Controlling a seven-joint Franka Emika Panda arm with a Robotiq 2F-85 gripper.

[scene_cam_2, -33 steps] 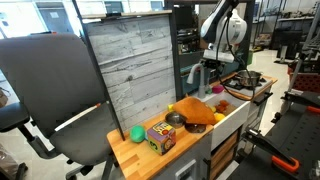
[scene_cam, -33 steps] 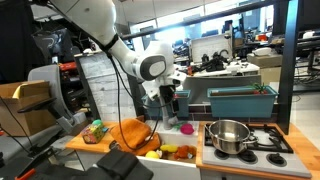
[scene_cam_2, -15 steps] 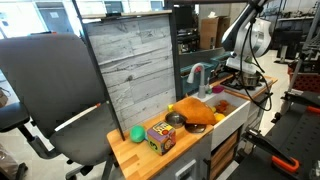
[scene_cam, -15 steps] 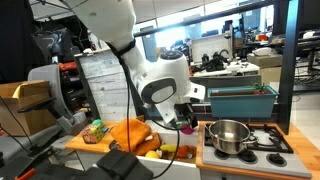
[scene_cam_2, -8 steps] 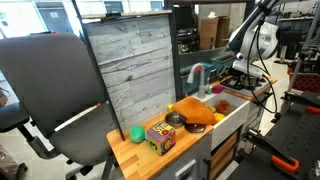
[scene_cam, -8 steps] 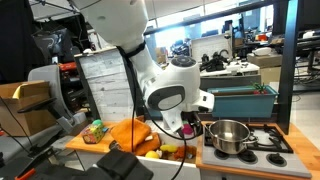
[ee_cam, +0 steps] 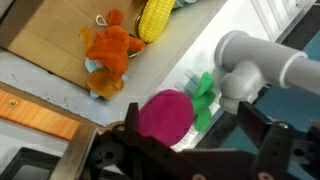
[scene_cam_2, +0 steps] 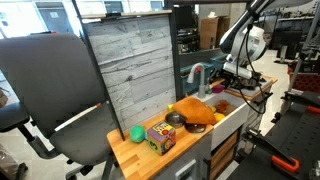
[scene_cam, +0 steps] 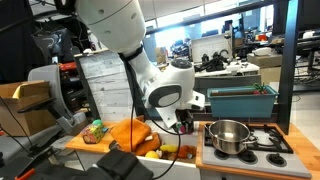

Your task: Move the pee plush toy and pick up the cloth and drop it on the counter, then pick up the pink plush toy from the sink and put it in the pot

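My gripper lowers onto the pink toy's round body (ee_cam: 165, 117) next, easing toward the stove, as the toy lies below it and to its left in the wrist view.
The pink plush toy (ee_cam: 160, 115), round with green leaves, lies on the white ledge beside the grey faucet (ee_cam: 255, 60); in an exterior view it is a small pink spot (scene_cam: 186, 127). My gripper (ee_cam: 192, 108) hangs just above it with the fingers spread wide on either side, not closed on it; it also shows in both exterior views (scene_cam: 184, 119) (scene_cam_2: 232, 77). The steel pot (scene_cam: 228, 136) stands on the stove just beside it. The orange cloth (scene_cam: 130, 133) (scene_cam_2: 195, 110) lies heaped on the counter (scene_cam_2: 125, 152). The green plush toy (scene_cam_2: 137, 132) sits at the counter's end.
An orange plush toy (ee_cam: 108, 55) and a yellow corn toy (ee_cam: 155, 15) lie in the sink. A colourful cube (scene_cam_2: 160, 136) and a grey bowl (scene_cam_2: 175, 119) stand on the counter. A teal bin (scene_cam: 240, 100) stands behind the stove (scene_cam: 268, 141).
The arm moved a little lower and towards the pot, then came back slightly over the pink toy. The pink toy, the cloth and the other toys have not moved.
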